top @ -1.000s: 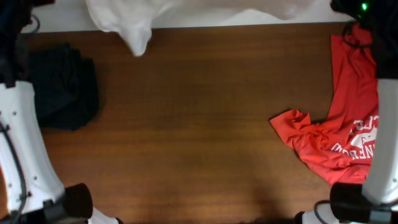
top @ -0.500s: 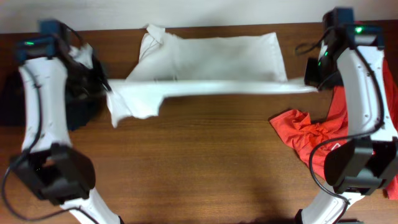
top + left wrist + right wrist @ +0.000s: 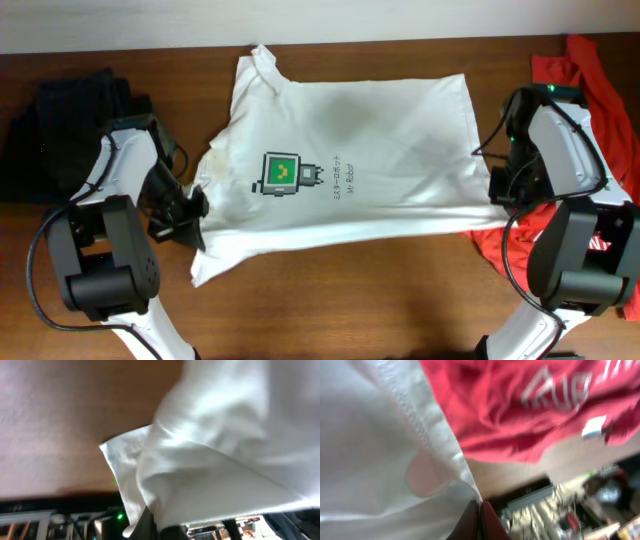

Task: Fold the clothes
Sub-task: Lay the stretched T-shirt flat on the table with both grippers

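Observation:
The print (image 3: pixel 283 172) lies open beyond the shirt's held near edge, so the right gripper will next carry the shirt's stitched corner outward and then lower the corner onto the shirt.
The white T-shirt (image 3: pixel 390 150) lies spread across the table, its green-and-grey pixel print (image 3: pixel 283 172) facing up. My left gripper (image 3: pixel 188 208) is shut on the shirt's left edge near a sleeve. At the right edge my right gripper (image 3: pixel 497 188) is shut on the hem. White cloth (image 3: pixel 225 460) fills the left wrist view, pinched at the bottom by the left gripper (image 3: pixel 162 527). In the right wrist view the right gripper (image 3: pixel 480 520) pinches a stitched white corner (image 3: pixel 380 460). The red T-shirt (image 3: pixel 520 410) with white lettering lies beyond; overhead the red T-shirt (image 3: pixel 575 70) shows partly under my right arm.
A dark bundled garment (image 3: pixel 70 120) sits at the table's far left. The brown wooden tabletop (image 3: pixel 350 300) runs along the near side. A pale wall strip (image 3: pixel 150 25) borders the table's far edge.
The white shirt, stretched in the air between both grippers half a second ago, now lies flat with its print up. Both grippers came down and toward the near side, still holding it.

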Robot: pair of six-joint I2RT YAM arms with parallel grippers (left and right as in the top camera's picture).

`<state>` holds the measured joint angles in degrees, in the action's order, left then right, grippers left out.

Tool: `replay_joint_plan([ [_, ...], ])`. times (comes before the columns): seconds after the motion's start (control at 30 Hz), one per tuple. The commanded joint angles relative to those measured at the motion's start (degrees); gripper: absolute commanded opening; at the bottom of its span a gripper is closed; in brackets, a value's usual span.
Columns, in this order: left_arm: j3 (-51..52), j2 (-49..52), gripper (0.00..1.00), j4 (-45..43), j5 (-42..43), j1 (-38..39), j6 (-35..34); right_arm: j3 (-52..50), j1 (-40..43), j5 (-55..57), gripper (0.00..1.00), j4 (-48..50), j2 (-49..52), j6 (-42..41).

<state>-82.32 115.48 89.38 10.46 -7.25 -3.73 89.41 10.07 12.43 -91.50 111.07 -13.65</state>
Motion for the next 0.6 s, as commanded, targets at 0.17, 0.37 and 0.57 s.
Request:
replay_joint_plan([
  [0.17,1.1,-9.4,0.0,0.5,-8.8,-1.1,-5.1,-3.7,1.2,3.0,0.04,-3.1,-1.4,-3.5],
  [0.37,1.3,-12.3,0.0,-16.5,0.9,-0.7,-5.7,-3.6,1.2,1.6,0.04,7.8,-1.7,-3.6],
  [0.57,2.7,-8.6,0.0,-32.0,5.2,0.8,-6.1,-3.6,1.2,-4.9,0.04,26.9,-1.7,-3.6],
])
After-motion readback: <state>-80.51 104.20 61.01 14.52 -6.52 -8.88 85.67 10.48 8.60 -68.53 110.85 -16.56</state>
